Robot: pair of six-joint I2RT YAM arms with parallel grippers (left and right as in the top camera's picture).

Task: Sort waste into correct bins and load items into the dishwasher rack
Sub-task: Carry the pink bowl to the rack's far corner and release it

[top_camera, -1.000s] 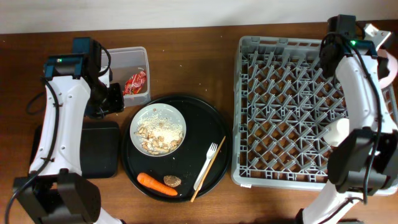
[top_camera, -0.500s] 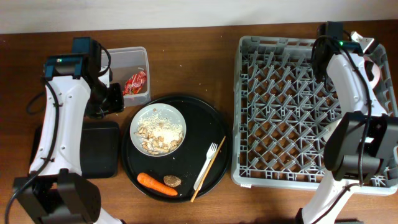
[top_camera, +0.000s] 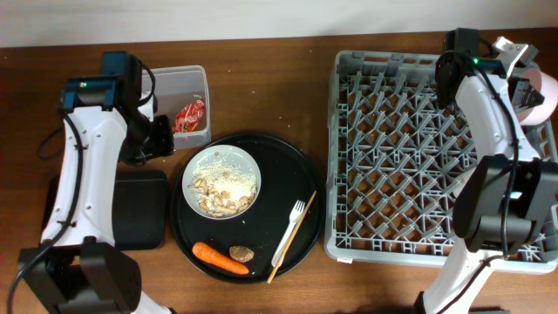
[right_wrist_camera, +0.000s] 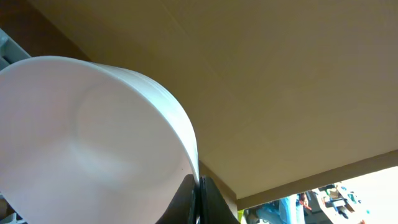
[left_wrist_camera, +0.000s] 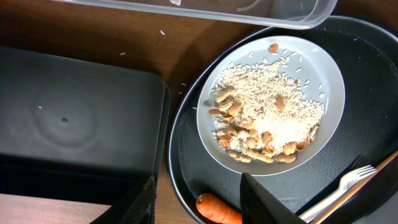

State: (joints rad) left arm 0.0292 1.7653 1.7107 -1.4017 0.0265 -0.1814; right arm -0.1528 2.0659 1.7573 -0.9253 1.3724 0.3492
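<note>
I should next move my right gripper down and to the left in the overhead view to where the rack's far wires lie and release the overhanging bowl.
My right gripper [top_camera: 523,85] is shut on the rim of the pale pink-white bowl [top_camera: 544,89] and holds it tilted above the far right edge of the grey dishwasher rack [top_camera: 418,157]. In the right wrist view the jaws [right_wrist_camera: 198,198] pinch the bowl's [right_wrist_camera: 93,137] rim. My left gripper [top_camera: 164,138] is open and empty; in the left wrist view it [left_wrist_camera: 198,199] hangs above the round tray's left rim. A white plate [top_camera: 222,180] holds beige grains [left_wrist_camera: 261,124]. A carrot [top_camera: 220,257], a brown piece [top_camera: 241,254] and a white fork [top_camera: 289,231] lie nearby.
The plate, carrot and fork lie on a large round black tray [top_camera: 296,174]. A clear tub [top_camera: 179,78] at the back left holds a red wrapper [top_camera: 189,115]. A shallow black rectangular tray [top_camera: 139,209] sits left of the round tray.
My right arm has shifted at the rack's far right corner and its wrist has turned, so the bowl sits a little further right. The left arm has not moved.
</note>
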